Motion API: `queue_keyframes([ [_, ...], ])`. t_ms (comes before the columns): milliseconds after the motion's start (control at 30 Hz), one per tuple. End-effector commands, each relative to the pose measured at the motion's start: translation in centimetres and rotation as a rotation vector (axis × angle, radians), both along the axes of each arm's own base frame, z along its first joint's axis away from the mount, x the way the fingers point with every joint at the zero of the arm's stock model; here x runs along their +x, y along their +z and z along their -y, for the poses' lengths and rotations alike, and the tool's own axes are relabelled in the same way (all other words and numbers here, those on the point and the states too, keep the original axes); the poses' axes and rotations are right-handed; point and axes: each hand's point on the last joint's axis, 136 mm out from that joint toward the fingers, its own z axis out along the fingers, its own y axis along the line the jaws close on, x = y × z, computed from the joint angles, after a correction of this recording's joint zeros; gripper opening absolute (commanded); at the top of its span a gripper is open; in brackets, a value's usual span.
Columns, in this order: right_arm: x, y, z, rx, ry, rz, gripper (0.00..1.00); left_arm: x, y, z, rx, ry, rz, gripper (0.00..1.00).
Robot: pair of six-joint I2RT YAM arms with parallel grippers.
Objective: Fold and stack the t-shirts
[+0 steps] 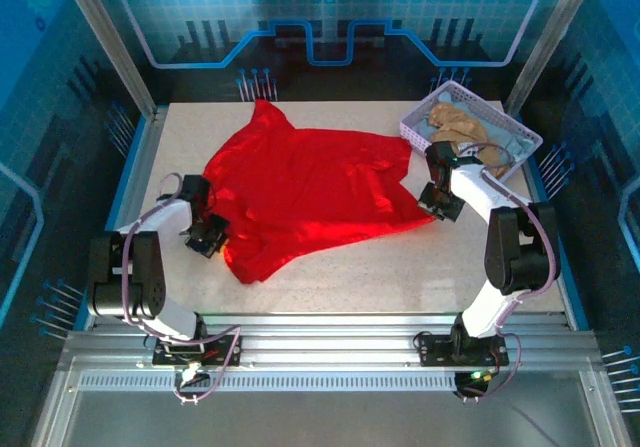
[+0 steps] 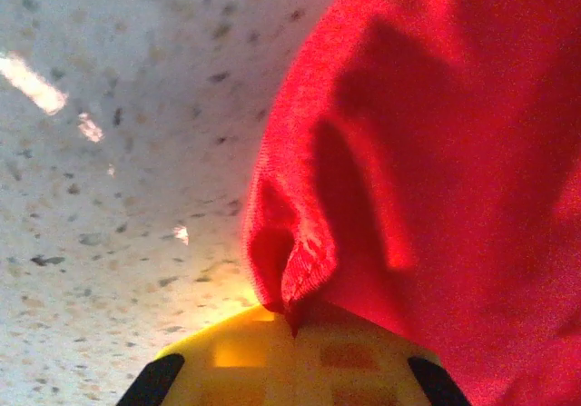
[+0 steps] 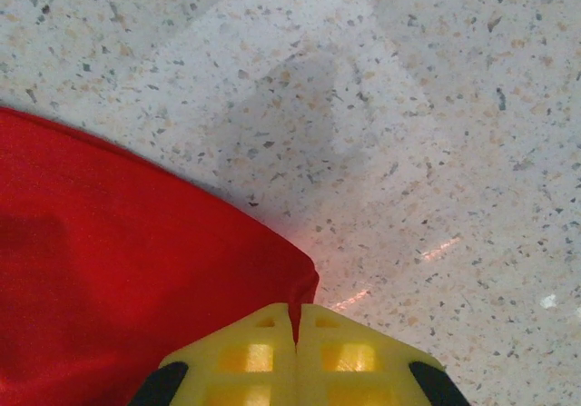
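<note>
The red shirt lies spread outward of the held fold, so I should next lift my left gripper, move it outward over the shirt's side edge [image 1: 221, 189] [image 2: 386, 52] and let go of the cloth.
A large bright red t-shirt [image 1: 310, 192] lies spread over the middle of the speckled table [image 1: 400, 262]. My left gripper [image 1: 207, 235] is at the shirt's left edge, shut on a bunched fold of red cloth [image 2: 304, 261]. My right gripper [image 1: 440, 202] is at the shirt's right corner, jaws pressed together on the red corner [image 3: 295, 292]. A tan t-shirt [image 1: 458, 123] and a pale blue-grey one [image 1: 512, 145] lie in the lavender basket [image 1: 420, 127] at the back right.
Blue walls and metal posts ring the table. The basket stands just behind my right arm [image 1: 515, 247]. Bare tabletop [image 3: 436, 106] lies in front of the shirt and along the near edge, by the arm bases [image 1: 190, 347].
</note>
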Motion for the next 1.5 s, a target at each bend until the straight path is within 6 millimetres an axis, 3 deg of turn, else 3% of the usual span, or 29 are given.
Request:
queue_keyframes([
  [0,2.0,2.0,0.5,0.008,-0.003,0.073,0.00,4.6,7.0,-1.2,0.069,-0.006,0.235,0.00],
  [67,2.9,3.2,0.8,-0.002,-0.006,0.107,0.00,5.6,10.9,-1.2,0.089,-0.016,0.335,0.00],
  [167,3.9,4.8,1.7,-0.015,-0.022,0.153,0.00,4.7,13.8,-0.7,0.082,-0.013,0.384,0.00],
  [367,4.6,8.3,4.6,-0.066,-0.075,0.252,0.00,-0.5,16.3,-0.1,0.081,0.017,0.464,0.00],
  [467,4.6,9.0,5.7,-0.069,-0.088,0.275,0.00,-2.0,17.5,-0.4,0.102,0.021,0.550,0.00],
  [533,4.5,9.0,6.1,-0.068,-0.097,0.274,0.00,-2.3,17.9,-0.4,0.110,0.017,0.579,0.00],
  [667,4.9,8.8,6.3,-0.064,-0.105,0.280,0.00,-0.9,18.8,-0.1,0.093,0.008,0.647,0.00],
  [767,5.9,7.8,5.9,-0.045,-0.094,0.258,0.00,0.9,17.2,-0.4,0.113,-0.004,0.608,0.00],
  [967,8.0,5.0,4.3,-0.027,-0.064,0.174,0.00,7.5,10.2,-0.9,0.125,-0.061,0.446,0.00],
  [1067,8.8,4.4,3.6,-0.035,-0.057,0.152,0.00,10.6,7.1,-2.0,0.168,-0.095,0.346,0.00],
  [1100,8.9,4.5,3.3,-0.038,-0.053,0.150,0.00,11.4,6.7,-2.3,0.171,-0.097,0.324,0.09],
  [1167,9.2,4.6,2.9,-0.048,-0.044,0.144,0.00,12.1,7.0,-2.9,0.211,-0.095,0.279,0.45],
  [1233,9.4,4.7,2.6,-0.054,-0.034,0.138,0.00,11.5,8.3,-2.7,0.255,-0.117,0.268,0.55],
  [1300,9.2,4.6,2.4,-0.055,-0.033,0.131,0.00,9.3,8.7,-1.7,0.268,-0.148,0.236,0.56],
  [1467,8.3,4.7,2.0,-0.035,-0.029,0.133,0.00,-0.6,4.9,3.1,0.127,-0.172,0.027,0.56],
])
